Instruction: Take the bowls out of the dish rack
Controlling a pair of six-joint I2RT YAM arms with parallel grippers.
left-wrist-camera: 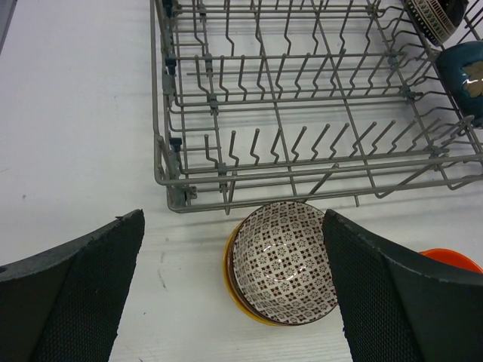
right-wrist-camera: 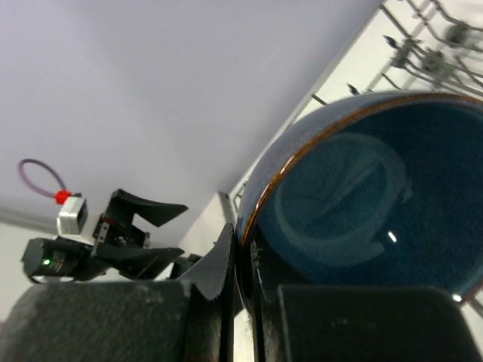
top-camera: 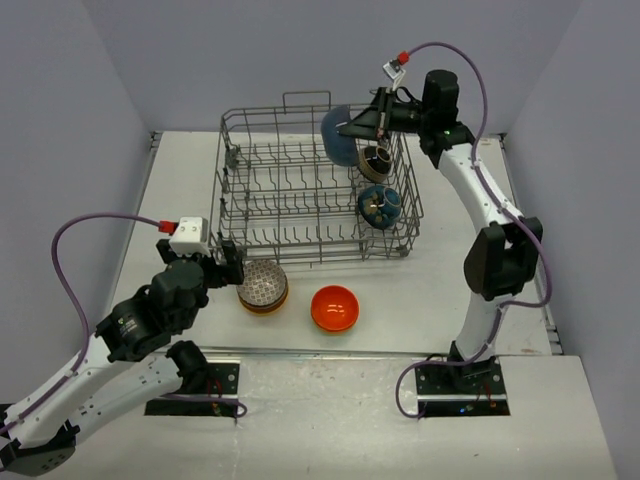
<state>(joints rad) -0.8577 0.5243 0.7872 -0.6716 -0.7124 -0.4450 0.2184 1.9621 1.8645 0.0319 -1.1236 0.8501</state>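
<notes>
My right gripper should first swing back past the rack point(top-camera: 300, 190), so that it can level the blue bowl and lower it beside the orange bowl point(top-camera: 335, 308), away from the stack with the patterned bowl on top.
The grey wire dish rack point(top-camera: 300, 190) point(left-wrist-camera: 302, 113) stands mid-table. My right gripper point(top-camera: 350, 130) point(right-wrist-camera: 246, 260) is shut on the rim of a blue bowl point(top-camera: 338, 138) point(right-wrist-camera: 362, 204), held tilted above the rack's back right corner. Inside the rack's right end sit a black-and-cream bowl point(top-camera: 376, 160) point(left-wrist-camera: 434, 15) and a dark teal patterned bowl point(top-camera: 380, 207) point(left-wrist-camera: 464, 75). In front of the rack, a brown-patterned bowl point(top-camera: 263, 284) point(left-wrist-camera: 283, 264) is nested in a yellow bowl point(left-wrist-camera: 229, 268). An orange bowl point(top-camera: 335, 308) point(left-wrist-camera: 453, 259) lies to its right. My left gripper point(top-camera: 234, 266) point(left-wrist-camera: 232, 220) is open, just left of the nested pair.
The rack's left and middle rows of tines hold nothing. The table's near edge point(top-camera: 330, 352) runs just in front of the orange bowl. Grey walls close in the back and both sides.
</notes>
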